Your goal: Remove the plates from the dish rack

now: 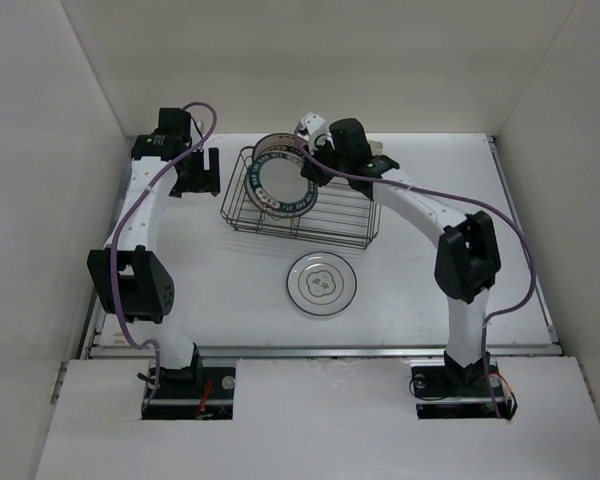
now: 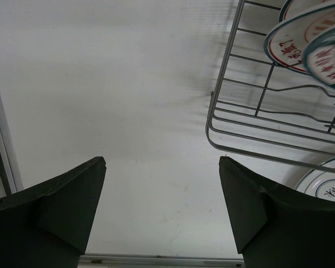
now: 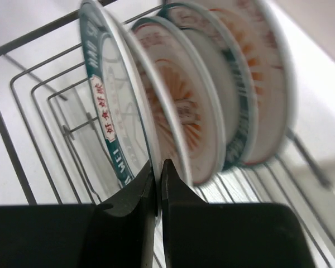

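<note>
The flat plate lies below and back from my right gripper, clear of the rack (image 1: 325, 215). My right gripper lifts, moves back and comes down to release onto it next.
The dark wire dish rack (image 1: 325, 215) stands at mid table. Several plates stand on edge in its left end. The front one is white with a teal rim (image 1: 280, 190), and others stand behind it (image 1: 277, 150). My right gripper (image 1: 315, 168) reaches in from the right and is shut on the teal-rimmed plate's rim. In the right wrist view the fingers (image 3: 158, 167) pinch the edge of that plate (image 3: 109, 111), with orange-centred plates (image 3: 184, 106) behind it. One plate (image 1: 322, 283) lies flat on the table in front of the rack. My left gripper (image 1: 202, 172) is open and empty, left of the rack.
The left wrist view shows the rack's corner (image 2: 257, 111), plates in it (image 2: 307, 44) and the flat plate's rim (image 2: 326, 181). A small white part (image 1: 313, 125) sits at the rack's far side. White walls enclose the table on three sides.
</note>
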`<state>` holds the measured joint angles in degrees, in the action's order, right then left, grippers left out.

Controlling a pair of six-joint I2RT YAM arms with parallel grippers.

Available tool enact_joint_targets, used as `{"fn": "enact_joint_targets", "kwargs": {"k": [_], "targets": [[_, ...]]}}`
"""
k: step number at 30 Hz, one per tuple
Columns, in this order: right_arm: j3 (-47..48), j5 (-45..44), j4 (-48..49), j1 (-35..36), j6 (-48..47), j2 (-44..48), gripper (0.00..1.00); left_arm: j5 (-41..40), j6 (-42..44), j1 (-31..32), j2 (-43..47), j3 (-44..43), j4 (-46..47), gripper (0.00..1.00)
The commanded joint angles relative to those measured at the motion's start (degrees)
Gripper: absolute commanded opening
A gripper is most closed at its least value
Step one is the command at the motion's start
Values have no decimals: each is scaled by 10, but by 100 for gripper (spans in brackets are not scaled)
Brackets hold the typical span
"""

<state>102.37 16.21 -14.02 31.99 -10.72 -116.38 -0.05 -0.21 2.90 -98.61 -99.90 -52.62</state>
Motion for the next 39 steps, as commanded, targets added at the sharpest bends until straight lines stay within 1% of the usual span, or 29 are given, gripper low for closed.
{"fn": "enact_joint_targets", "kwargs": {"k": [1,5,7,10,11,12,13,14,15,16,17,18,19,20,21,22,25,26,27,29,32,34,37,38,39], "targets": [[6,-66,52,-11,-18,98,0,20,6,-1,11,2,-1,80],[6,-82,59,-11,-25,151,0,38,6,-1,5,2,5,80],[6,-82,54,-11,-1,183,0,44,20,-1,-1,2,13,80],[-20,-17,-6,-11,34,218,0,50,20,4,-42,-33,3,80],[-34,32,-21,-11,44,227,0,65,20,4,-76,-49,-12,80],[-71,58,-36,-11,53,244,0,73,20,11,-95,-65,-19,80],[-95,86,-59,-11,70,253,0,80,20,11,-112,-102,-27,80],[-122,113,-68,-11,79,264,0,91,14,16,-131,-121,-34,79],[-178,162,-75,-11,89,273,0,91,14,16,-165,-138,-49,77],[-206,182,-80,-11,106,293,0,91,14,23,-178,-164,-49,75],[-234,221,-86,-11,115,304,0,91,14,23,-198,-171,-55,71],[-261,221,-87,-11,123,314,0,91,14,23,-205,-171,-55,68],[-310,250,-87,-11,129,333,0,91,14,23,-210,-171,-55,64],[-333,261,-87,-11,136,341,0,91,9,23,-210,-176,-55,61],[-355,268,-87,-11,150,348,0,98,9,23,-219,-176,-55,59],[-394,268,-87,-11,156,354,0,109,9,23,-226,-176,-50,50],[-443,257,-67,-11,178,367,0,122,9,28,-243,-176,-49,36],[-469,252,-60,-11,184,367,0,122,9,34,-249,-176,-49,29],[-480,252,-42,-11,190,367,0,122,0,34,-255,-181,-49,15],[-495,242,-25,-11,208,353,0,127,-10,34,-267,-181,-49,0],[-502,230,-2,-11,230,328,0,127,-33,34,-267,-173,-49,0],[-508,230,18,-17,247,317,0,121,-54,34,-256,-148,-35,0],[-522,230,31,-37,262,317,0,121,-110,34,-224,-111,-1,0],[-522,225,31,-43,277,311,0,121,-130,27,-215,-81,8,0],[-529,219,31,-53,283,311,0,129,-166,19,-197,-65,28,0]]}}
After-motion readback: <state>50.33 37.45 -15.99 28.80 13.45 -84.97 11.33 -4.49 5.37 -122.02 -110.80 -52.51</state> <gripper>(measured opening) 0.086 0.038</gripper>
